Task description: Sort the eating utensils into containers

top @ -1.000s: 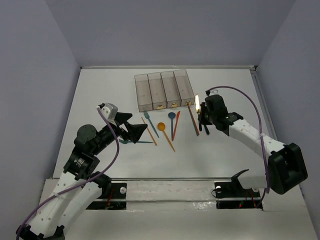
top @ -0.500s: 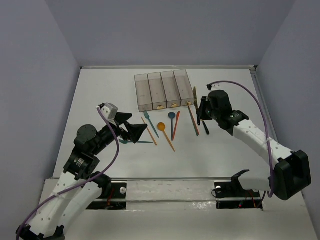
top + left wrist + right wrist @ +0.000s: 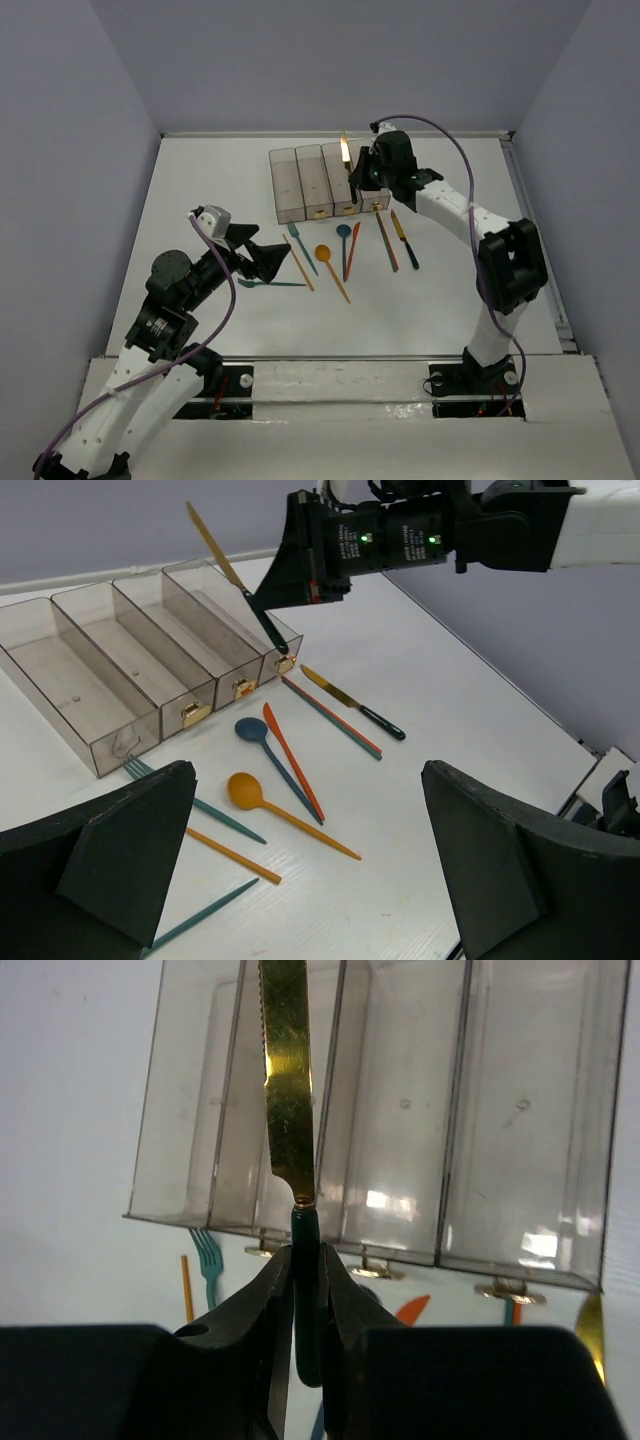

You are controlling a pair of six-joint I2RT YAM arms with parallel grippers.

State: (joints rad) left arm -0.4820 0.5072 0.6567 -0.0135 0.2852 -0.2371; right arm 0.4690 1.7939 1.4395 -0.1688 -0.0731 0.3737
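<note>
The knife goes across and down over the empty end bin by the teal fork [image 3: 302, 247] next in my right gripper. It hangs over the bins [image 3: 300, 185], away from that one.
My right gripper [image 3: 358, 176] is shut on the dark green handle of a gold-bladed knife [image 3: 287, 1080]. It holds the knife above the four joined translucent bins [image 3: 300, 185], blade pointing over the right-hand bins [image 3: 400, 1110]. The held knife also shows in the left wrist view [image 3: 228, 565]. My left gripper [image 3: 268, 262] is open and empty, high above the table left of the loose utensils. On the table lie a teal fork [image 3: 302, 247], an orange spoon [image 3: 328, 260], a blue spoon [image 3: 343, 238] and a second gold knife [image 3: 404, 238].
An orange stick [image 3: 297, 262], a red utensil [image 3: 352, 250], a red and a teal stick together [image 3: 386, 240] and a teal stick [image 3: 272, 284] lie in front of the bins. Grey walls border the table at the back and both sides.
My right arm has carried the knife up and to the left, from beside the loose utensils to above the bins. The left arm has barely moved.
</note>
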